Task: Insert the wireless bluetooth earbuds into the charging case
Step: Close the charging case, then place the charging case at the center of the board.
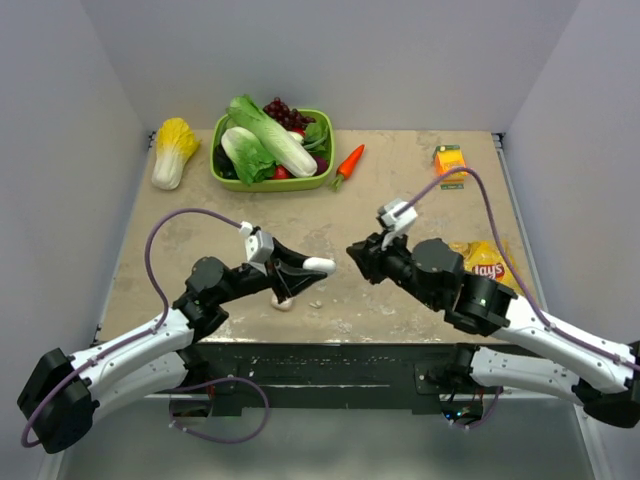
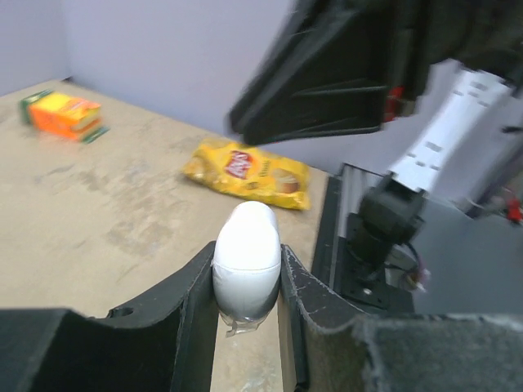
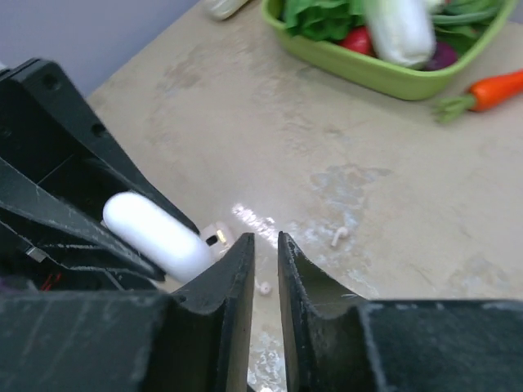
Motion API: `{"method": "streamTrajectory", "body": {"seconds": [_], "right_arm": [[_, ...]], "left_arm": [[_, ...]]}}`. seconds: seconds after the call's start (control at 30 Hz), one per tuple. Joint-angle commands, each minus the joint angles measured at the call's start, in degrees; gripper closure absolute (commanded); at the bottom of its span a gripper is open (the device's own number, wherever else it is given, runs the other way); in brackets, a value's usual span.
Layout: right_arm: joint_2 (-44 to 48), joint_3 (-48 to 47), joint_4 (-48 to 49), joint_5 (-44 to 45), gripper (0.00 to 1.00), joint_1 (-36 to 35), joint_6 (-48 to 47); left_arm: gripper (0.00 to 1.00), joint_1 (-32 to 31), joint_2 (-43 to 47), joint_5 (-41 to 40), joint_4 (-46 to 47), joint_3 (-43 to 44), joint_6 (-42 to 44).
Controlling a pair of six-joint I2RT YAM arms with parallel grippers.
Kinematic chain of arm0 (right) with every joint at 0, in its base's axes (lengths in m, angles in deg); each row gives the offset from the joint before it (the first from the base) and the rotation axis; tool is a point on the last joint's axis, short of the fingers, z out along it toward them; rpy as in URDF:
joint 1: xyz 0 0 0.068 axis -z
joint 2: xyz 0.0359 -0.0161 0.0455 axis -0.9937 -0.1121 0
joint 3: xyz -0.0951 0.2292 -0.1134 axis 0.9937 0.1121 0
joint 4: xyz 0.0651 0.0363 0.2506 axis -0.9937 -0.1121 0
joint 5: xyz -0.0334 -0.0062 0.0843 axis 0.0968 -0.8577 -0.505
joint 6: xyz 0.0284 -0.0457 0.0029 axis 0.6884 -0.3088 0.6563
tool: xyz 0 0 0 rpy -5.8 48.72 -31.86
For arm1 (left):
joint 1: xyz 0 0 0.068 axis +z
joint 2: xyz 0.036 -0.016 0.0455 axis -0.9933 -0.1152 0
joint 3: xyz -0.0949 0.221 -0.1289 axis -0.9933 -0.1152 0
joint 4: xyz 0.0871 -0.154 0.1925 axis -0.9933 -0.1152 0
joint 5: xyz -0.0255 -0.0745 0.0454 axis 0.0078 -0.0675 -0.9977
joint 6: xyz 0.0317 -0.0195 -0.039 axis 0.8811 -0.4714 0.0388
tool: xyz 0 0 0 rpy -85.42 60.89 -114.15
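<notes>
The left gripper moves outward next, then lowers the charging case (image 1: 320, 265), fingers downward, in front of the green basket, where the table is empty.
A white, rounded charging case (image 2: 247, 245) with a seam round its middle sticks out from between the fingers of my left gripper (image 2: 248, 255), which is shut on it above the table. From above, the case (image 1: 320, 265) points at my right gripper (image 1: 356, 250), a short gap away. My right gripper (image 3: 265, 238) hangs over the table, its jaws a narrow slit apart and holding nothing. Two tiny white earbuds (image 3: 339, 237) (image 3: 263, 287) lie on the table below it. A small cream piece with a dark hollow (image 3: 214, 237) lies under the left gripper; whether it belongs to the case I cannot tell.
At the back stand a green basket (image 1: 272, 185) of vegetables, a carrot (image 1: 349, 163), a yellow cabbage (image 1: 174, 152) and an orange carton (image 1: 450, 160). A yellow crisps bag (image 1: 486, 266) lies beside the right arm. Walls enclose the table on three sides.
</notes>
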Motion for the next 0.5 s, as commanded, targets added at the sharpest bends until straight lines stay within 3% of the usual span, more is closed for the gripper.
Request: {"method": "streamTrajectory", "body": {"seconds": [0.0, 0.07, 0.27, 0.47], "right_arm": [[7.52, 6.22, 6.71, 18.32, 0.73, 0.26, 1.52], [5.60, 7.54, 6.63, 18.34, 0.69, 0.61, 1.60], [-2.23, 11.39, 7.32, 14.39, 0.63, 0.61, 6.08], [-3.38, 16.33, 12.95, 10.79, 0.56, 0.61, 9.95]], "left_arm": [[1.00, 0.07, -1.63, -20.92, -7.79, 3.59, -2.50], [1.00, 1.03, -5.66, -29.09, -11.85, 5.44, -4.70], [1.00, 7.36, -21.57, -29.31, -15.89, 13.43, -15.08], [1.00, 9.11, -34.85, -34.11, -19.24, 20.12, -13.51]]}}
